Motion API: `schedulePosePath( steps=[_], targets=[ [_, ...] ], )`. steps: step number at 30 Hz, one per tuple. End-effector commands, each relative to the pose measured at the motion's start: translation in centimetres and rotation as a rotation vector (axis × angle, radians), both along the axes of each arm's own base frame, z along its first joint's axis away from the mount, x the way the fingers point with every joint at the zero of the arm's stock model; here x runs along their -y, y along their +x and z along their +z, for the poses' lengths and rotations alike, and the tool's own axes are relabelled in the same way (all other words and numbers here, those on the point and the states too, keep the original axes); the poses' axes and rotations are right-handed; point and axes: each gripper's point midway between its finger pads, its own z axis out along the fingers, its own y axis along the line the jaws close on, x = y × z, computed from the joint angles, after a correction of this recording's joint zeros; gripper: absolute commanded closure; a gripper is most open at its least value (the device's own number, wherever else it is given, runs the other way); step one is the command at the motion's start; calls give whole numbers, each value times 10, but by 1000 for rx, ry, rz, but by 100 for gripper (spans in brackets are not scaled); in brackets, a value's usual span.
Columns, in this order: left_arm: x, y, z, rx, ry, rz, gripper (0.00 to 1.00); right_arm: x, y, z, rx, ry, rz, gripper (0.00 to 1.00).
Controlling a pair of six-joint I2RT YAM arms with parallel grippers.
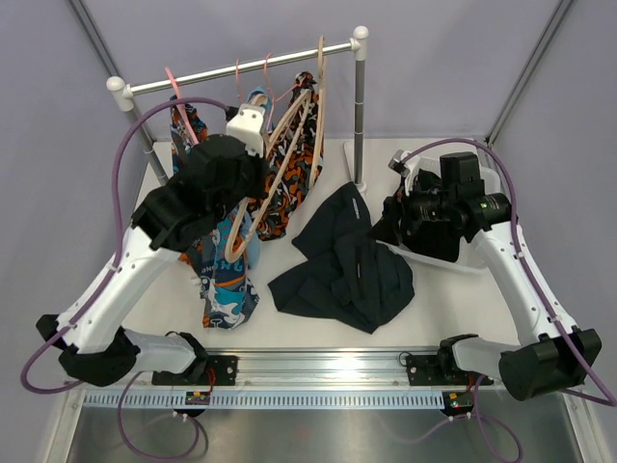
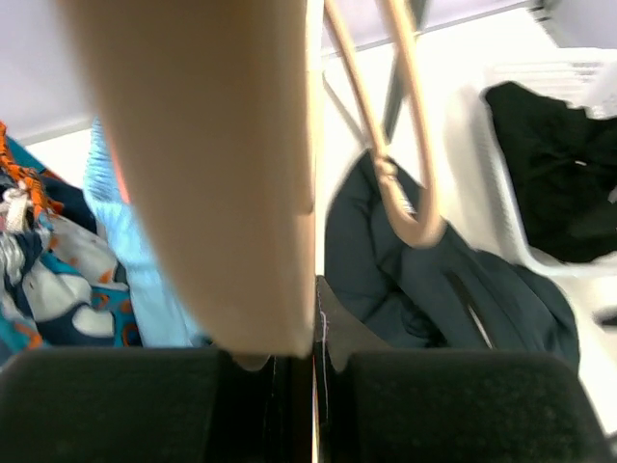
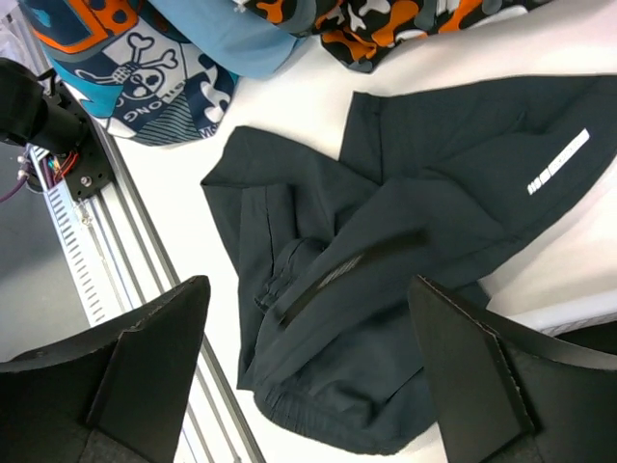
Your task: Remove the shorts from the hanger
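Observation:
My left gripper takes the wooden hanger outward to the rod beside the second wooden hanger next, before opening, since the hanger is bare of shorts.
My left gripper (image 1: 253, 130) is up at the rack, shut on a pale wooden hanger (image 2: 222, 174); a second wooden hanger (image 1: 289, 154) hangs beside it. The orange, black and white camouflage shorts (image 1: 289, 198) hang below the hangers. One pair of dark shorts (image 1: 342, 265) lies crumpled on the table, also in the right wrist view (image 3: 405, 222) and the left wrist view (image 2: 424, 280). Another pair of black shorts (image 2: 549, 183) lies in the white basket (image 2: 482, 164). My right gripper (image 3: 308, 386) is open and empty, above the dark shorts on the table.
A teal-blue-orange patterned garment (image 1: 227, 285) and a light blue garment (image 1: 253, 246) hang at the left under my left arm. The rack's rod (image 1: 241, 69) and right post (image 1: 359, 116) stand behind. The aluminium rail (image 1: 308, 367) runs along the near edge.

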Motion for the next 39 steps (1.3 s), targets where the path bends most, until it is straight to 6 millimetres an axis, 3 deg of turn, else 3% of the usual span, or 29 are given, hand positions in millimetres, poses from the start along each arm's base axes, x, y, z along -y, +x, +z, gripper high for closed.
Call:
schedulePosePath(
  steps=[1, 3, 4, 6, 8, 9, 10, 14, 16, 17, 20, 24, 30, 39],
  targets=[
    [-6, 26, 25, 45, -57, 37, 100, -4, -6, 23, 100, 42, 45, 7],
    [-2, 37, 35, 52, -79, 27, 100, -5, -9, 20, 96, 47, 53, 7],
    [0, 50, 29, 37, -67, 36, 100, -5, -10, 19, 98, 50, 59, 6],
    [2, 62, 43, 57, -91, 33, 100, -5, -14, 15, 94, 52, 69, 6],
    [14, 77, 37, 33, -83, 15, 100, -6, -17, 12, 88, 59, 78, 6],
    [14, 82, 50, 56, -104, 13, 100, -6, -18, 11, 85, 62, 77, 6],
    [21, 91, 42, 37, -101, 5, 100, -6, -19, 11, 87, 68, 81, 6],
    [35, 107, 46, 34, -134, -14, 100, -3, -21, 11, 90, 83, 74, 5],
    [36, 115, 51, 35, -158, -4, 100, -1, -21, 12, 88, 96, 67, 5],
    [39, 123, 43, 16, -154, 1, 100, 0, -21, 12, 88, 103, 63, 5],
    [39, 135, 48, 21, -193, 11, 100, 3, -20, 14, 94, 122, 54, 5],
    [41, 160, 39, -2, -232, 21, 100, 6, -20, 12, 90, 138, 47, 5],
    [52, 176, 24, -34, -251, 4, 100, 7, -25, 5, 76, 149, 46, 5],
    [59, 184, 4, -79, -244, 2, 100, 6, -27, 3, 73, 160, 53, 5]
  ],
)
